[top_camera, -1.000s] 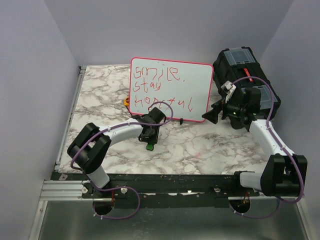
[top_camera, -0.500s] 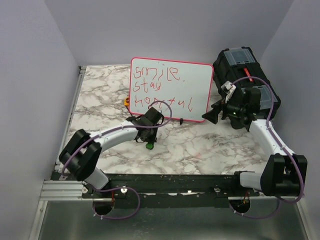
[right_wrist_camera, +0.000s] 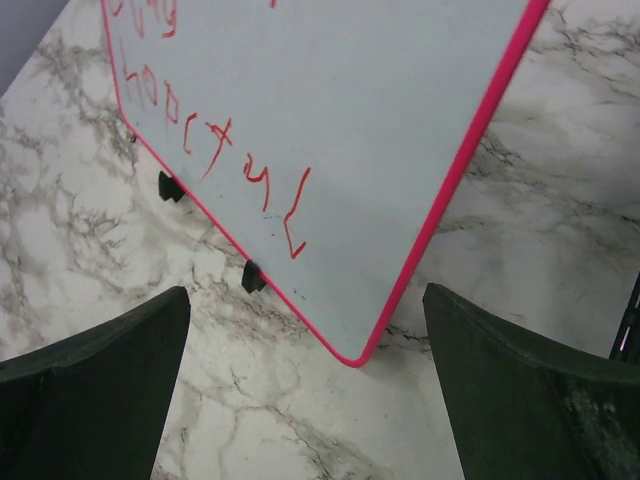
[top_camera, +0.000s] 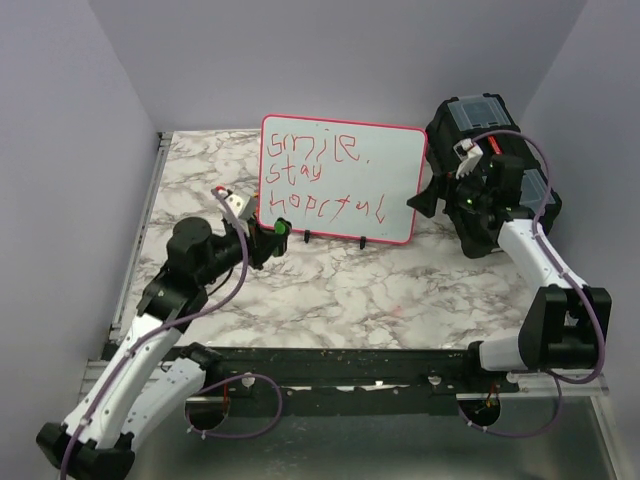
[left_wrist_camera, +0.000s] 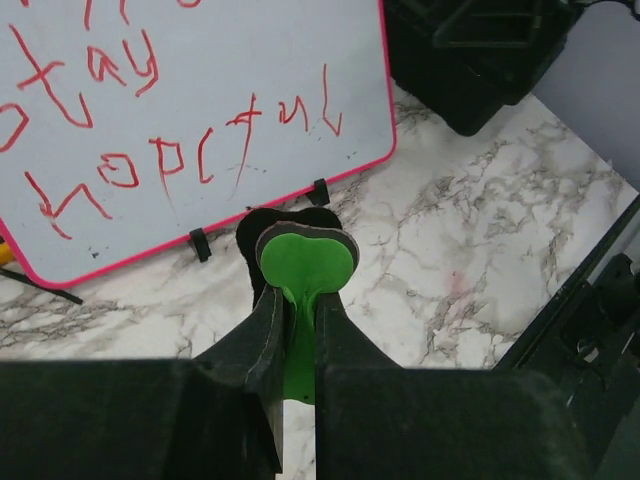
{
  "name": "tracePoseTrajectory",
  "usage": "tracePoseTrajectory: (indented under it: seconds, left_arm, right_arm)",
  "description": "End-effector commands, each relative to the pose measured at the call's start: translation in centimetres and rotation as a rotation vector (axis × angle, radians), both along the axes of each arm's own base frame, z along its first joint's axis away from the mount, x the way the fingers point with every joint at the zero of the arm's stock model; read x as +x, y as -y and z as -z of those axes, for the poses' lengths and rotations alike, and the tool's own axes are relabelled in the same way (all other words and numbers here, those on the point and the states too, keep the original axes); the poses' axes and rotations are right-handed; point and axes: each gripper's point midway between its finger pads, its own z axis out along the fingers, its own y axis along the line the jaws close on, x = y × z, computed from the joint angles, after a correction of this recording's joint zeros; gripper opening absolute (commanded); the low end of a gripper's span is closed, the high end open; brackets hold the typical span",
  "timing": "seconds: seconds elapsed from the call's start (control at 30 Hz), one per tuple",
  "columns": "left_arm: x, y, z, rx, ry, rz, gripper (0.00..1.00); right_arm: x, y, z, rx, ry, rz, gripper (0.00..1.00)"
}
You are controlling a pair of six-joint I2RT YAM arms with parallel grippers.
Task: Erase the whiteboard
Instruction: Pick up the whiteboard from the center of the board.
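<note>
My right gripper moves sideways next, with open fingers on both sides of the whiteboard's pink side edge, and closes. That edge stands just to its left in the top view.
The whiteboard stands upright on small black feet at the back of the marble table, pink-rimmed, with red handwriting on it. My left gripper is shut on a green eraser with a dark pad, held in the air just in front of the whiteboard, near its lower left part. My right gripper hangs open beside the board's right edge. In the right wrist view the whiteboard's lower corner lies between the wide-apart fingers, untouched.
A black toolbox sits at the back right, behind my right arm, and shows as the toolbox in the left wrist view. A small orange object peeks out behind the board's lower left corner. Lilac walls enclose the table.
The left gripper closed on the green eraser, lifted it off the table and swung back to the left, now facing the board. The right gripper moved slightly up toward the board's right edge.
</note>
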Motion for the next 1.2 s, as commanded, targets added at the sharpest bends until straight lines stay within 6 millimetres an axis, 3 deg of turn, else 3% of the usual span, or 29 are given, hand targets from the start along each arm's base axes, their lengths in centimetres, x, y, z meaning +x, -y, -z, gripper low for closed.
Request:
tracePoseTrajectory:
  seconds: [0.0, 0.13, 0.27, 0.37, 0.6, 0.77, 0.8, 1.03, 1.17]
  left_arm:
    - [-2.8, -0.8, -1.2, 0.02, 0.15, 0.074, 0.0]
    - [-3.7, -2.5, -1.0, 0.082, 0.197, 0.042, 0.0]
    - [-3.9, -3.2, 0.9, 0.08, 0.2, 0.003, 0.0]
    - [-4.0, -4.0, 0.5, 0.082, 0.232, -0.03, 0.0]
    - [-3.7, -4.1, 1.0, 0.096, 0.22, -0.036, 0.0]
    - [-3.5, -4.2, 1.2, 0.104, 0.212, -0.045, 0.0]
    - [-3.5, -4.2, 1.1, 0.103, 0.214, -0.044, 0.0]
    - [-3.4, -4.2, 1.3, 0.105, 0.209, -0.048, 0.0]
    - [-3.3, -4.2, 1.5, 0.108, 0.202, -0.049, 0.0]
  right_arm:
    - [3.4, 2.4, 1.3, 0.009, -0.066, 0.227, 1.0]
    - [5.2, 2.9, 2.7, 0.029, -0.113, 0.282, 1.0]
    - [6.8, 2.7, 4.0, 0.034, -0.127, 0.281, 1.0]
    - [7.3, 2.1, 4.9, 0.041, -0.133, 0.245, 1.0]
    - [6.9, -1.0, 6.5, 0.102, -0.172, 0.093, 0.9]
    - [6.2, -2.4, 6.2, 0.159, -0.165, 0.008, 0.83]
    - [5.8, -3.5, 6.1, 0.17, -0.171, -0.025, 0.81]
    - [5.7, -4.8, 5.5, 0.262, -0.195, -0.071, 0.69]
    - [6.3, -4.9, 5.7, 0.295, -0.216, -0.054, 0.68]
